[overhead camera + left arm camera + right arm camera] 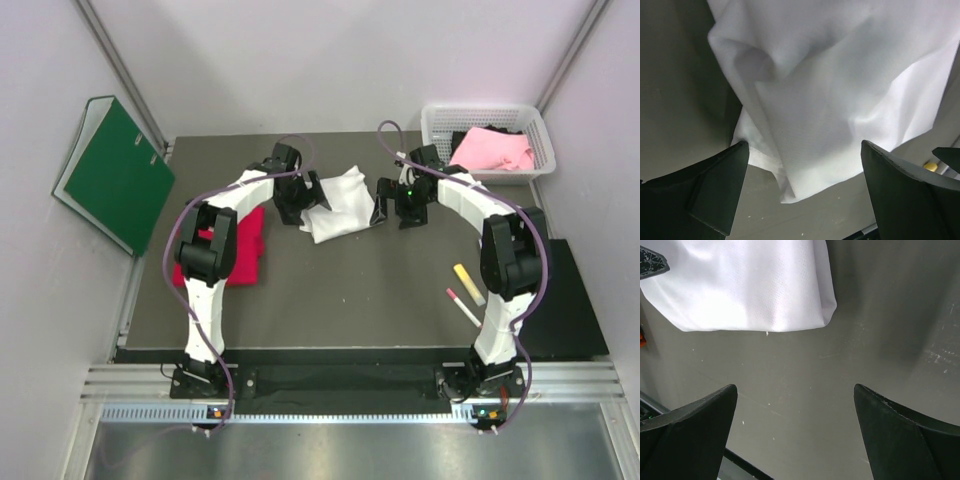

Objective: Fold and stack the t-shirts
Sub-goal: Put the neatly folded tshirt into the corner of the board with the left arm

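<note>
The left gripper closes on the white t-shirt's hemmed corner next, nearly where the gripper stands, because the cloth already lies between its spread fingers.
The white t-shirt (337,205) lies bunched at the back middle of the table. My left gripper (292,208) is open at its left edge. In the left wrist view the shirt (830,85) hangs its hemmed corner between the spread fingers of the gripper (804,146), not pinched. My right gripper (398,212) is open just right of the shirt. In the right wrist view the gripper (795,388) is over bare table, with the shirt's edge (750,285) ahead. The crimson-red shirt (245,245) lies at the left, partly under my left arm. The light pink shirt (490,150) is in the basket. The orange shirt is out of view.
A white basket (436,118) stands at the back right corner. A yellow marker (469,284) and a pink pen (462,306) lie on the table near my right arm. A green binder (115,175) leans against the left wall. A black pad (572,300) lies on the table at the front right corner.
</note>
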### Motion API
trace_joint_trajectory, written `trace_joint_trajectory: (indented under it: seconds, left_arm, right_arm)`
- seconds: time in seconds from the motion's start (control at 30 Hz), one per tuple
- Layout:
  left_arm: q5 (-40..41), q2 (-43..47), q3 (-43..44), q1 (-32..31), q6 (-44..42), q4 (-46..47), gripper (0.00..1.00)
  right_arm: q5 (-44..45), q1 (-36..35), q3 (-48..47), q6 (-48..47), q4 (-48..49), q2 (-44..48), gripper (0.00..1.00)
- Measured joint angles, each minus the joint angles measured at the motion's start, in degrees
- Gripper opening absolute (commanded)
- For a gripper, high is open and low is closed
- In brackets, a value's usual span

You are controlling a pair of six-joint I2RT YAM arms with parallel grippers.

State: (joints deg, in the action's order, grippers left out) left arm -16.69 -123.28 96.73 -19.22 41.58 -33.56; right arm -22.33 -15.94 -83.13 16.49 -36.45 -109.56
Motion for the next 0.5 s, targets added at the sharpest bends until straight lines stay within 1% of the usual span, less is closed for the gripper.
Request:
trace_joint_trajectory:
  seconds: [0.2, 0.3, 0.4, 0.5]
  left_arm:
    - [3.8, 0.0, 0.0, 0.2, -1.5, -1.4, 0.98]
    - [4.3, -0.1, 0.0, 0.2, -1.7, -1.7, 0.98]
    - [4.0, -1.0, 0.0, 0.3, -1.5, -1.5, 0.95]
    - [2.5, -1.9, 0.9, 0.4, -1.4, -1.1, 0.86]
  right_arm:
    - [-0.1, 0.0, 0.0, 0.0, 0.0, 0.0, 1.0]
    - [-0.3, 0.0, 0.0, 0.0, 0.0, 0.0, 1.0]
    - [-0.5, 0.0, 0.0, 0.0, 0.0, 0.0, 1.0]
    - [-0.5, 0.0, 0.0, 0.0, 0.0, 0.0, 1.0]
